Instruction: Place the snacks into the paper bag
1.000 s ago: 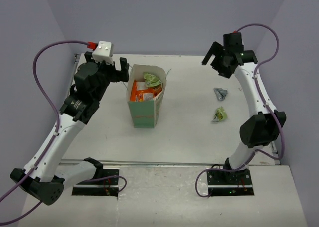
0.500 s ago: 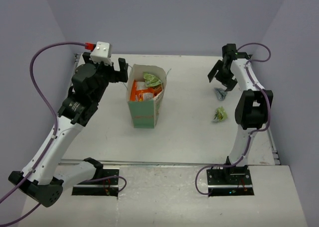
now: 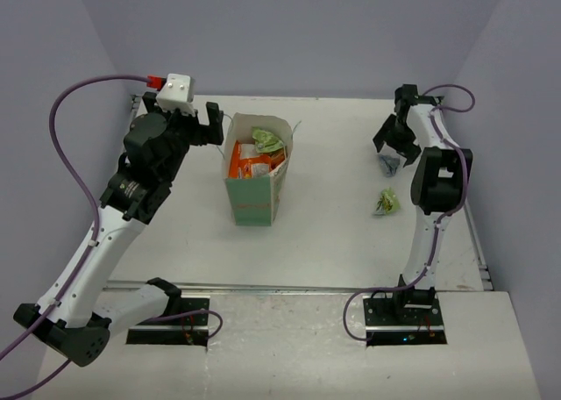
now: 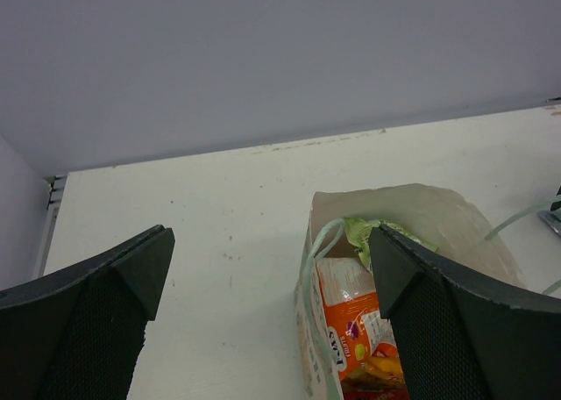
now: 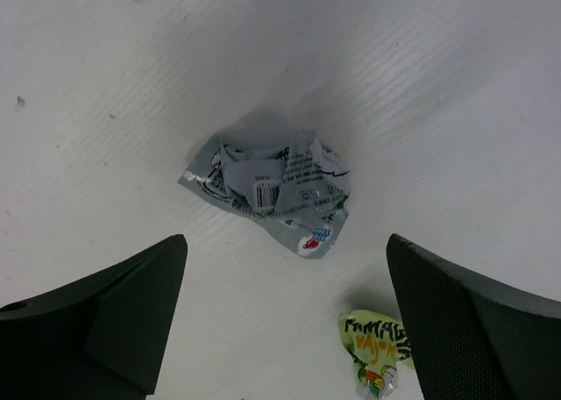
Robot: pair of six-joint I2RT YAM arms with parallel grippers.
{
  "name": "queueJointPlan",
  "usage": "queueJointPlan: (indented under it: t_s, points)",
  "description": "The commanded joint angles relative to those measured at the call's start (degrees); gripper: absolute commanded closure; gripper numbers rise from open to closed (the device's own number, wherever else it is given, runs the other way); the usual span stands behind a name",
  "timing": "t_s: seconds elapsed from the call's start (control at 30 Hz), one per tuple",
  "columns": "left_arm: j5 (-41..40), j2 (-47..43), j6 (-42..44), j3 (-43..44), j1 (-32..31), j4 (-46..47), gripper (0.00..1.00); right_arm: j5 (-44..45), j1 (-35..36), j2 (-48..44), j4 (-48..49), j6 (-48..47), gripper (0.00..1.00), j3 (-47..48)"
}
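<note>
I will lower my right gripper onto the packet's folded middle (image 3: 388, 164) (image 5: 277, 188) next and close, because the crumpled grey packet is between my open fingers but below their ends.
The mint-green paper bag (image 3: 254, 203) stands upright at the table's middle left, holding orange pouches (image 3: 252, 165) and a green packet (image 3: 267, 139). In the left wrist view the bag (image 4: 368, 211) shows the orange-white pouch (image 4: 355, 317) and a green packet (image 4: 361, 232) inside. My left gripper (image 3: 188, 119) is open and empty, just left of the bag's rim. A crumpled grey packet (image 3: 388, 164) and a small green packet (image 3: 386, 202) lie on the table at the right. My right gripper (image 3: 393, 141) is open just above the grey packet (image 5: 272, 192); the green packet (image 5: 375, 352) lies near its right finger.
Grey walls close the table at the back and both sides. The right arm's elbow (image 3: 438, 176) rises beside the two loose packets. The table's right edge (image 3: 473, 216) runs close behind that arm.
My right gripper has swung down and toward the grey packet, its arm folding upright. My left gripper has hardly moved. The packets and bag have stayed put.
</note>
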Motion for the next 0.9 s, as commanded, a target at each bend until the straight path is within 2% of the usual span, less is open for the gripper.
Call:
queueJointPlan:
  t_s: [0.0,0.23,0.33,0.37,0.43,0.47,0.5,0.67,0.87]
  points:
    - [-0.58,-0.24,1.9,-0.02,-0.26,1.75,0.0,2.73,-0.33,1.69,-0.13,-0.72,0.01,3.72]
    - [-0.93,-0.24,2.08,0.16,-0.26,1.31,0.0,1.77,-0.95,6.43,-0.74,-1.07,0.01,5.3]
    - [-1.01,-0.07,2.17,0.24,-0.17,1.4,0.0,1.77,-0.86,6.62,-1.63,-0.81,0.23,5.31]
    - [-1.1,0.02,2.17,0.24,-0.26,1.4,0.0,1.59,-0.95,5.66,-0.84,-0.81,0.41,3.65]
    - [-0.93,0.28,2.17,0.33,-0.17,1.58,0.0,1.68,-0.95,4.86,0.4,-0.98,0.65,2.32]
    - [-0.75,0.37,2.17,0.33,-0.09,1.66,0.0,1.59,-0.95,4.51,0.4,-0.98,0.96,1.97]
    - [-0.75,0.37,2.17,0.33,-0.17,1.66,0.0,1.59,-1.03,4.51,0.31,-1.07,1.0,2.14]
    - [-0.93,0.73,2.34,0.42,-0.17,1.93,0.0,-4.28,-0.86,-0.92,3.38,-1.42,1.0,-1.36]
    - [-0.58,1.25,2.26,0.6,-0.08,2.1,0.0,-21.41,-0.51,-16.65,13.3,-0.81,1.0,-6.29]
